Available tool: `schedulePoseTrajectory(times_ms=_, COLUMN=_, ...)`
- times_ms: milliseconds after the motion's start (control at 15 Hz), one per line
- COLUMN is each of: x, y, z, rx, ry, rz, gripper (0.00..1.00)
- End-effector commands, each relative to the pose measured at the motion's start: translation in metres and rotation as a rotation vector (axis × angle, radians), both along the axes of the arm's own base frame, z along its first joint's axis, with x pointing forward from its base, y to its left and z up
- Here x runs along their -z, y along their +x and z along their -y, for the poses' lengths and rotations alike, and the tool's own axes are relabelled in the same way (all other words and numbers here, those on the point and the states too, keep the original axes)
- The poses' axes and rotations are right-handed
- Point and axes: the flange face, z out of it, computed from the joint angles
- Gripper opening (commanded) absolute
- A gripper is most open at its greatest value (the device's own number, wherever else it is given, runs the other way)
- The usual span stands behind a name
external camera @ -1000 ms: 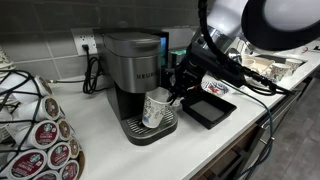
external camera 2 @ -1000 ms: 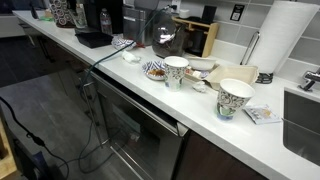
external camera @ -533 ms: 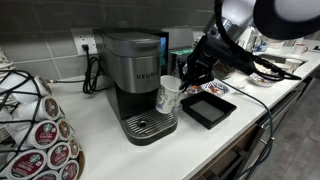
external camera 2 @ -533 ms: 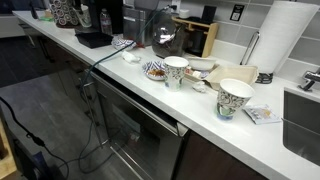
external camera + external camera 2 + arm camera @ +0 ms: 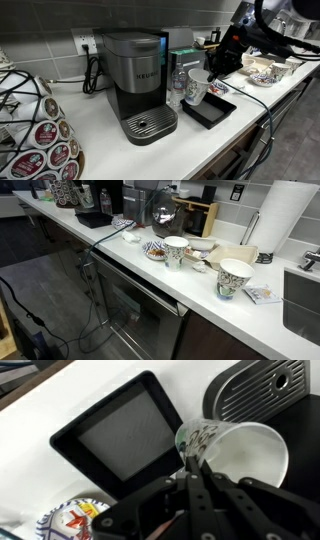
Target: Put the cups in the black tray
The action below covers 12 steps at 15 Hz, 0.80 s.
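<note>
The tilted cup should go into the black tray's corner (image 5: 192, 108) (image 5: 167, 447) by the clear bottle next, since that tray is empty. I need to turn my gripper while I lower the cup there and then release the cup's rim.
My gripper (image 5: 208, 76) is shut on the rim of a white paper cup with a grey pattern (image 5: 196, 90) and holds it in the air between the coffee machine (image 5: 135, 75) and the black tray (image 5: 208, 110). In the wrist view the cup (image 5: 235, 455) is tilted, open side to the camera, with its rim pinched between my fingers (image 5: 190, 463), and the empty black tray (image 5: 125, 432) lies beside it. Two more patterned cups (image 5: 176, 251) (image 5: 234, 278) stand on the counter in an exterior view.
The machine's drip tray with metal grate (image 5: 150, 125) is bare. A pod rack with red-and-white pods (image 5: 40, 125) stands at the counter's near left. A clear bottle (image 5: 177, 85) stands behind the cup. Plates and clutter (image 5: 160, 248), a paper towel roll (image 5: 285, 220) and a sink (image 5: 305, 300) lie along the counter.
My gripper has lifted the cup off the machine's drip tray and carried it sideways toward the black tray. The two other cups have not moved.
</note>
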Motion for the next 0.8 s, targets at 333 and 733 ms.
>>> schedulePoseTrajectory(times_ms=333, x=0.029, y=0.002, z=0.044, rx=0.187, ry=-0.189, rz=-0.073, gripper=0.01)
schedulePoseTrajectory(times_ms=733, x=0.056, y=0.007, z=0.035, rx=0.273, ry=-0.097, rz=-0.157, gripper=0.01)
